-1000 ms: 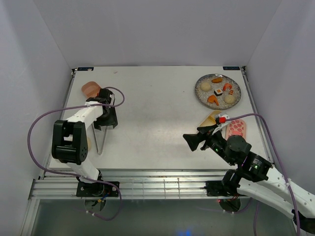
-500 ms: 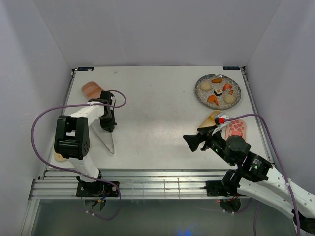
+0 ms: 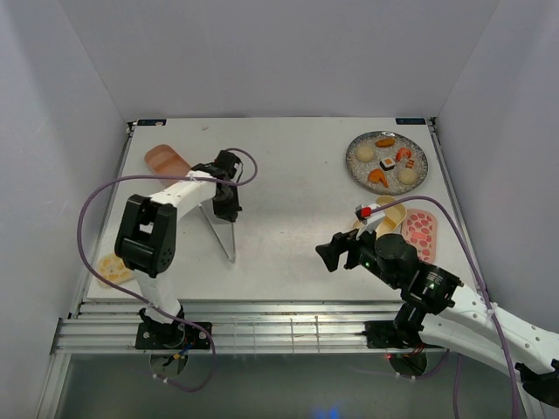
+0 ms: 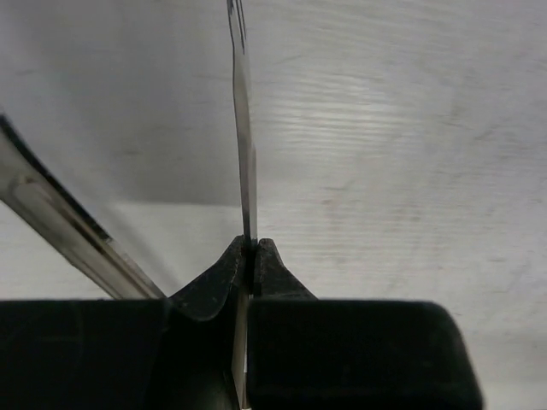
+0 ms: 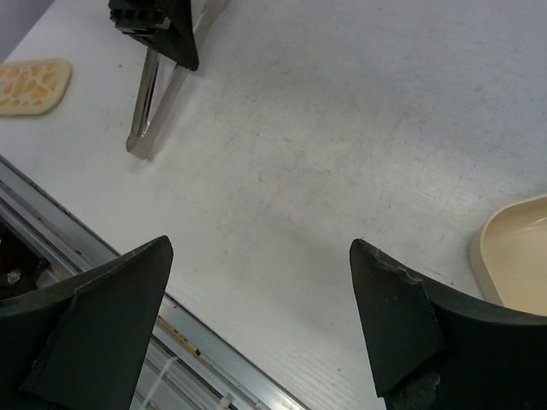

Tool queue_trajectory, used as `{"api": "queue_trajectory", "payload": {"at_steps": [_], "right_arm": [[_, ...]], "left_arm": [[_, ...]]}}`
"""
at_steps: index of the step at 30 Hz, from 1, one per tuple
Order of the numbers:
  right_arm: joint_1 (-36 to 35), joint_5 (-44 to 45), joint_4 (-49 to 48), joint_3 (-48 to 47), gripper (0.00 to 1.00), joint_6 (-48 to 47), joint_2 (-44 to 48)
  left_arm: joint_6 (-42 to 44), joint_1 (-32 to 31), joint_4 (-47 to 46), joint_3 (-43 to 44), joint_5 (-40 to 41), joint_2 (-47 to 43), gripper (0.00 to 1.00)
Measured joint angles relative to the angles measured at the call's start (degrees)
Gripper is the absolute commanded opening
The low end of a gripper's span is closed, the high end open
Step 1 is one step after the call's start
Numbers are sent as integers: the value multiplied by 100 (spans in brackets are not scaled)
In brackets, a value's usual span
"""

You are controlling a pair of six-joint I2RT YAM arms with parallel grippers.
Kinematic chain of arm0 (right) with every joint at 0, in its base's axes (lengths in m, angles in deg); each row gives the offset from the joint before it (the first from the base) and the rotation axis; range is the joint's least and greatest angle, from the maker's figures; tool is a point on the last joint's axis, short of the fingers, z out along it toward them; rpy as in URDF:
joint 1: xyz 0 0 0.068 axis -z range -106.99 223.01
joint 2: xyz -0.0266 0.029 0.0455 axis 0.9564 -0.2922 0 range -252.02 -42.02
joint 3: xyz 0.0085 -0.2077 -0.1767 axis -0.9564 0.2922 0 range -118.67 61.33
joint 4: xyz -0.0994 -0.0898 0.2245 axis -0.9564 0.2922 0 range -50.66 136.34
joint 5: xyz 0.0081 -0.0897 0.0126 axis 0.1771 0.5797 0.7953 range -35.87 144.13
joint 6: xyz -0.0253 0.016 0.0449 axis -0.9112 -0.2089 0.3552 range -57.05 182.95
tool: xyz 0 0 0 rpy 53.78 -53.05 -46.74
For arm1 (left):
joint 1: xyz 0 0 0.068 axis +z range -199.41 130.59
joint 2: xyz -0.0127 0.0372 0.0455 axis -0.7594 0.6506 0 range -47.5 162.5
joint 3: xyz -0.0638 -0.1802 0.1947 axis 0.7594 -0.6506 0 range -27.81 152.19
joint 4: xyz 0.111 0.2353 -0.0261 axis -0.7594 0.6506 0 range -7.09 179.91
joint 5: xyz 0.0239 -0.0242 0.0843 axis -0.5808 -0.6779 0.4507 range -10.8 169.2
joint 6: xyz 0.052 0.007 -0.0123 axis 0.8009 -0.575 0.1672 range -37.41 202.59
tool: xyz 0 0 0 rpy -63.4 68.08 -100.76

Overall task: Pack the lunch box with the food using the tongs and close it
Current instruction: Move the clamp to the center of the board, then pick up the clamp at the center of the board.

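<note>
Next, my left gripper moves down and to the right in the top view and lets go of the tongs (image 3: pixel 220 234), since the bare middle tabletop lies below it there.
My left gripper (image 3: pixel 225 208) is shut on one thin arm of the silvery tongs (image 3: pixel 220 234), which hang down in a V over the left half of the table. In the left wrist view that arm (image 4: pixel 247 171) runs up from between the pinched fingers (image 4: pixel 272 266), and the other arm (image 4: pixel 60 229) splays to the left. My right gripper (image 3: pixel 335 250) stands open over bare table with nothing between its fingers (image 5: pixel 402 329). The food (image 3: pixel 387 163) lies on a round grey plate (image 3: pixel 356 175). Lunch box parts are scattered: a tan tray (image 3: pixel 392 215), a pink patterned lid (image 3: pixel 420 234), a pink piece (image 3: pixel 166 161) and a yellow patterned lid (image 3: pixel 112 269).
The right wrist view shows the tongs (image 5: pixel 152 107) under the left gripper (image 5: pixel 158 30), the yellow lid (image 5: pixel 30 85) and the tan tray's rim (image 5: pixel 513 256). A metal rail (image 3: pixel 262 330) runs along the table's near edge. White walls close in three sides.
The left gripper shut on the tongs and carried them right and away from the near edge. The right arm shifted slightly left, still open.
</note>
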Motion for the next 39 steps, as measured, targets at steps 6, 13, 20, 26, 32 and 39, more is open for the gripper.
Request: {"api": "queue_trajectory", "payload": {"at_steps": [6,13,20,26,32,39], "right_arm": [[0,-50,-57,238,90,-24,11],[0,-57,-116,428,90,-17,22],[0,-26,-120,459,90,-13,-28],[0,55,-122,459,90,17,-179],[0,160,-122,439,90,39,-608],[0,407,-190,-256,90,94,-1880]], "left_arm": [[-470,-868,138,688,33,782,0],[-866,-1517,190,1585,-28,1419,0],[-1126,-1773,282,2426,-164,2024,20],[-1185,-1816,262,2824,-363,2288,53],[-1045,-1818,293,3110,-234,2216,88],[-785,-1375,332,3136,225,1121,98]]}}
